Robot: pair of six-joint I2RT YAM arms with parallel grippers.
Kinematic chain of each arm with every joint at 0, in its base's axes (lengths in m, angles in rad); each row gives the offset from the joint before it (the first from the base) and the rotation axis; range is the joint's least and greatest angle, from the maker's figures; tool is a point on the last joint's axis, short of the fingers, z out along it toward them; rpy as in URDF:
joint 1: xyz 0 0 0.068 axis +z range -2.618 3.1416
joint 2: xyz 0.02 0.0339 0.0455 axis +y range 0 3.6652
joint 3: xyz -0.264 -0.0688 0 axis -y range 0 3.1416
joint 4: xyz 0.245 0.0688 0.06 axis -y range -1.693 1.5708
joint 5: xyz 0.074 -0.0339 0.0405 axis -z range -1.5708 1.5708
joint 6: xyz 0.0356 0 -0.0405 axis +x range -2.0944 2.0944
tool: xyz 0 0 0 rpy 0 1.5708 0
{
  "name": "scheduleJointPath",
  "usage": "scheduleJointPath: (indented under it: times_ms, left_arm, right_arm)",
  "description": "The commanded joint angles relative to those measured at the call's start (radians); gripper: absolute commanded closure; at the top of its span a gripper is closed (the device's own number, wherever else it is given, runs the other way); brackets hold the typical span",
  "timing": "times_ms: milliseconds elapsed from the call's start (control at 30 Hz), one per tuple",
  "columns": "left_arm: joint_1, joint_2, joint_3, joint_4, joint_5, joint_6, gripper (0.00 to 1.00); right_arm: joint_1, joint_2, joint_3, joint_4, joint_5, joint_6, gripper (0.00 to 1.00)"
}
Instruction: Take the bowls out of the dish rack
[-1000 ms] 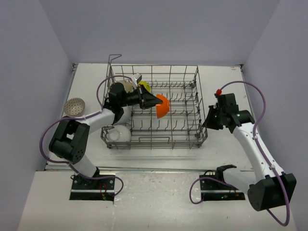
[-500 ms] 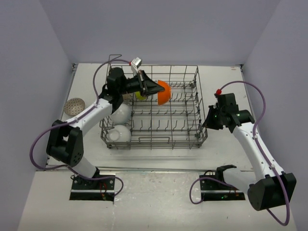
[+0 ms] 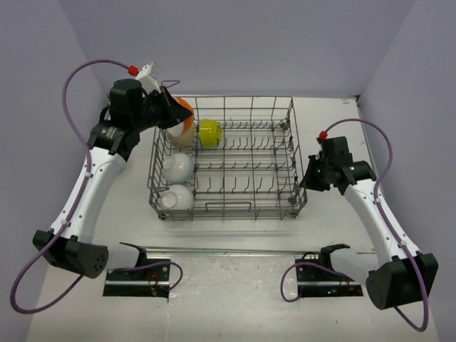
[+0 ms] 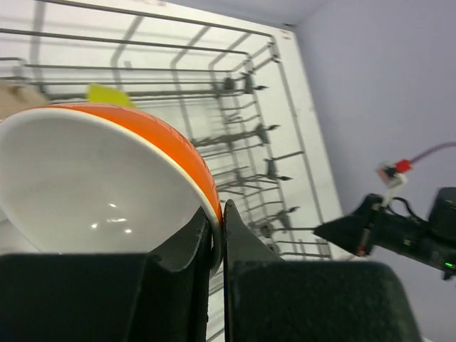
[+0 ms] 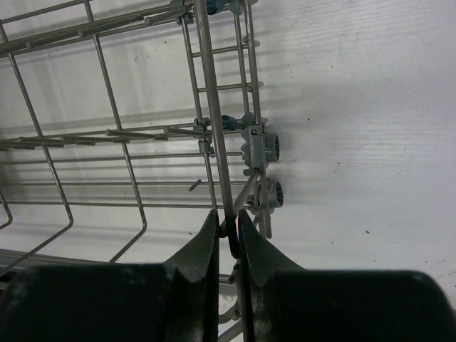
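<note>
I will move my left gripper back, to the left in the top view, and then down onto the part of the table beside the rack, because there is room for the orange bowl there.
My left gripper (image 3: 173, 114) is shut on the rim of an orange bowl (image 3: 181, 110) with a white inside, held above the far left corner of the grey wire dish rack (image 3: 294, 142). In the left wrist view the fingers (image 4: 242, 242) pinch that bowl's rim (image 4: 107, 185). A yellow bowl (image 3: 209, 132), a beige bowl (image 3: 178, 137) and two white bowls (image 3: 177, 167) (image 3: 176, 198) sit in the rack's left part. My right gripper (image 3: 308, 179) is shut on the rack's right rim wire (image 5: 210, 107); its fingers (image 5: 203, 246) clamp that wire.
The rack's middle and right rows of tines (image 3: 249, 160) hold nothing. White tabletop (image 3: 335, 121) lies right of the rack and a strip (image 3: 128, 178) left of it. Purple walls close in on three sides. The right arm (image 4: 406, 231) shows in the left wrist view.
My left arm has lifted the orange bowl out of the rack's middle and carried it up and left to the far left corner. The right gripper has stayed clamped on the rack.
</note>
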Motion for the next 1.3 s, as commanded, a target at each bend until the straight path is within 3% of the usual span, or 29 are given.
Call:
scheduleJointPath:
  times_ms: [0, 233, 500, 933, 1100, 1267]
  left_arm:
    - [0.021, -0.102, 0.078, -0.213, -0.240, 0.189, 1.00]
    - [0.023, -0.245, 0.098, -0.305, -0.527, 0.247, 1.00]
    - [0.053, -0.173, 0.060, -0.611, -0.906, 0.134, 1.00]
    - [0.280, -0.012, -0.216, -0.480, -0.870, 0.123, 1.00]
    - [0.435, 0.038, -0.353, -0.371, -0.741, 0.139, 1.00]
    - [0.485, 0.101, -0.417, -0.287, -0.715, 0.158, 1.00]
  right_arm:
    - [-0.001, 0.041, 0.028, 0.017, -0.006, 0.032, 1.00]
    - [-0.001, 0.065, 0.048, 0.010, -0.021, 0.025, 1.00]
    - [-0.001, 0.073, 0.063, 0.008, -0.021, 0.018, 1.00]
    - [-0.001, 0.062, 0.074, 0.008, -0.031, 0.010, 1.00]
    - [-0.001, 0.068, 0.092, 0.002, -0.034, 0.009, 1.00]
    - [-0.001, 0.073, 0.097, 0.002, -0.041, 0.009, 1.00]
